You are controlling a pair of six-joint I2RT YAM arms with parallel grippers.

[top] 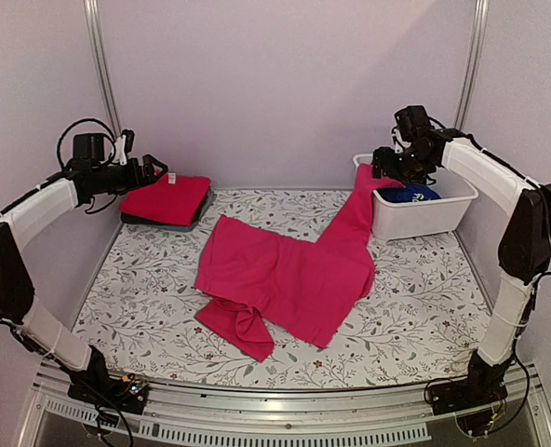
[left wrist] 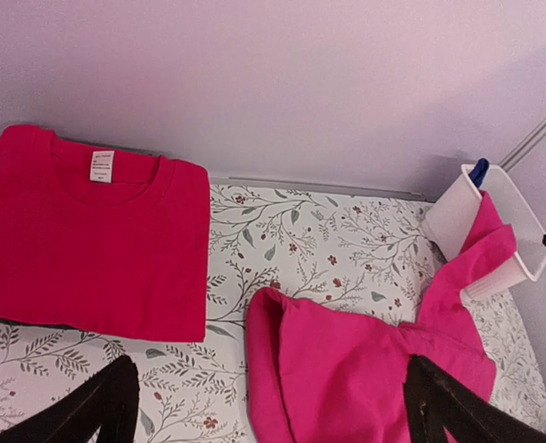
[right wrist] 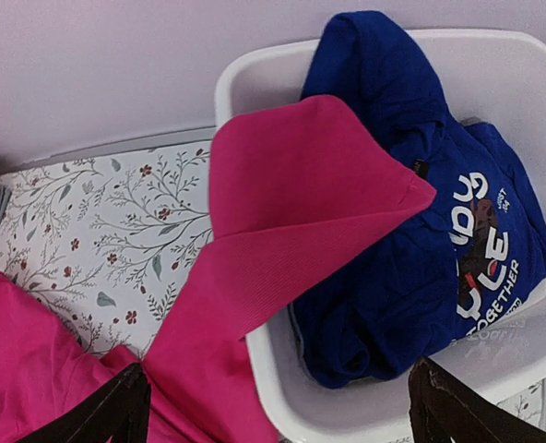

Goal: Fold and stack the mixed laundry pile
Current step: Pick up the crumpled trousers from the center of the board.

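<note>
The magenta garment's end still hangs over the tub's rim, so the right gripper needs to go down next, tilting its fingers toward that rim, and close on the magenta garment's overhanging flap [top: 384, 182] [right wrist: 374, 198].
A large magenta-pink garment [top: 285, 279] lies crumpled across the middle of the table. One end of it [right wrist: 282, 203] is draped over the rim of the white tub [top: 443, 216]. A royal blue printed garment [right wrist: 411, 231] is bunched inside the tub. At the back left a folded red tee [top: 167, 198] rests on a dark folded garment [top: 159, 223]. My left gripper [top: 154, 171] hovers open beside the red tee [left wrist: 89, 240], holding nothing. My right gripper [top: 383, 168] hangs open above the tub's left end, empty over the draped magenta cloth.
A floral leaf-patterned cloth [top: 415, 307] covers the table. Pale walls close in the back and both sides, with metal posts in the corners. The tub [right wrist: 531, 55] stands at the back right against the wall.
</note>
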